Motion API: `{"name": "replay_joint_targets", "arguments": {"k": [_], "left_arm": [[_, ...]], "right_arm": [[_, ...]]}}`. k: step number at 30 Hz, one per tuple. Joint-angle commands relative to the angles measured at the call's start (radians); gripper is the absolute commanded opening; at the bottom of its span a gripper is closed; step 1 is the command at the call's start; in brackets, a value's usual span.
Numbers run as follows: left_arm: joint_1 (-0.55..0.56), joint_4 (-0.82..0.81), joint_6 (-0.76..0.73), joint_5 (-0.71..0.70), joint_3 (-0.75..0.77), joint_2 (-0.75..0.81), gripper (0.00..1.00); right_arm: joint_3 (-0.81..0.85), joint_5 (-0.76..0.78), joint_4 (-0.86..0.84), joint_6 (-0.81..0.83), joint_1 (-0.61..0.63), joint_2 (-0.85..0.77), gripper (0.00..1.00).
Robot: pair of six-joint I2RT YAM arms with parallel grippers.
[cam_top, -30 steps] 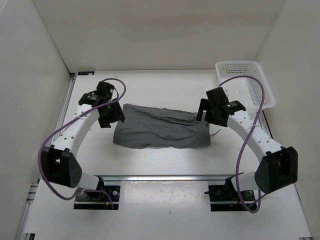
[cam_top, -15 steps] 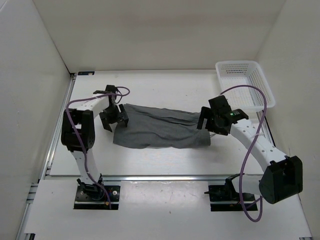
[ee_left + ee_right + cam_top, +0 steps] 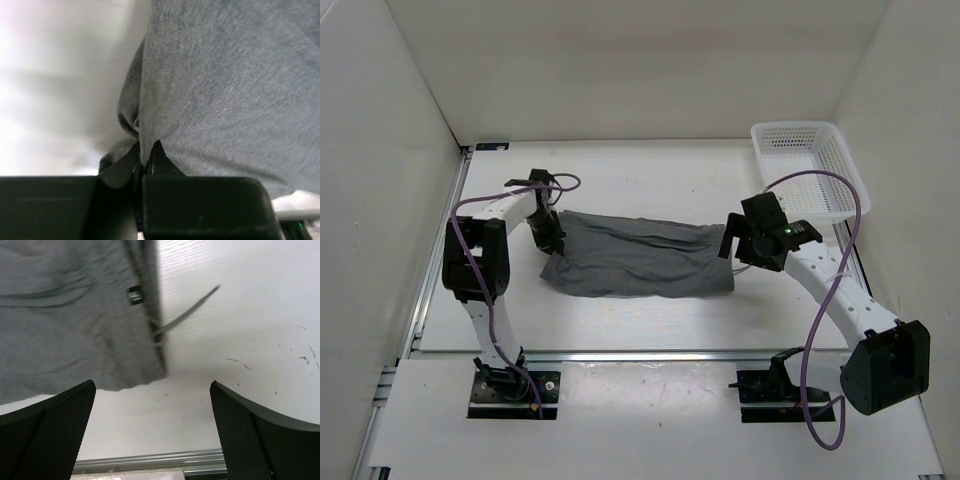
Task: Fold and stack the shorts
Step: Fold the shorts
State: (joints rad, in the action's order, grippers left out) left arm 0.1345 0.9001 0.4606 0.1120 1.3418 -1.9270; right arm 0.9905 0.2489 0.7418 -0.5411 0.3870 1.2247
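Note:
I should next move my left gripper up and to the right in the top view, over the shorts' waistband end [image 3: 714, 247], and let go of their leg end there, because the shorts [image 3: 635, 257] are folded leg over leg but still lie at full length.
The grey shorts [image 3: 635, 257] lie spread lengthwise across the middle of the table. My left gripper [image 3: 551, 242] sits at their left end and is shut on a pinched fold of the fabric [image 3: 145, 145]. In the left wrist view the grey cloth [image 3: 230, 90] fills the right side. My right gripper [image 3: 728, 245] hovers at the shorts' right end, open, with bare table between its fingers [image 3: 50, 425]. The right wrist view shows the waistband edge [image 3: 150, 315] and a thin drawstring [image 3: 185, 315] trailing onto the table.
A white mesh basket [image 3: 810, 165] stands at the back right corner. White walls enclose the table on the left, back and right. A metal rail [image 3: 650, 355] runs along the near edge, in front of the arm bases.
The left gripper dropped onto the shorts' left edge and shut on the fabric, pulling it slightly. The right arm shifted a little and stayed open.

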Motion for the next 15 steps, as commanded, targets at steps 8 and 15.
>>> {"name": "replay_joint_targets", "arguments": {"k": [8, 15], "left_arm": [[0.062, 0.282, -0.027, -0.439, 0.328, 0.131, 0.1], [0.244, 0.359, -0.016, -0.471, 0.483, 0.106, 0.1]], "right_arm": [[-0.019, 0.038, 0.021, 0.01, -0.017, -0.027, 1.0], [-0.019, 0.038, 0.021, 0.01, -0.027, -0.027, 1.0]]}}
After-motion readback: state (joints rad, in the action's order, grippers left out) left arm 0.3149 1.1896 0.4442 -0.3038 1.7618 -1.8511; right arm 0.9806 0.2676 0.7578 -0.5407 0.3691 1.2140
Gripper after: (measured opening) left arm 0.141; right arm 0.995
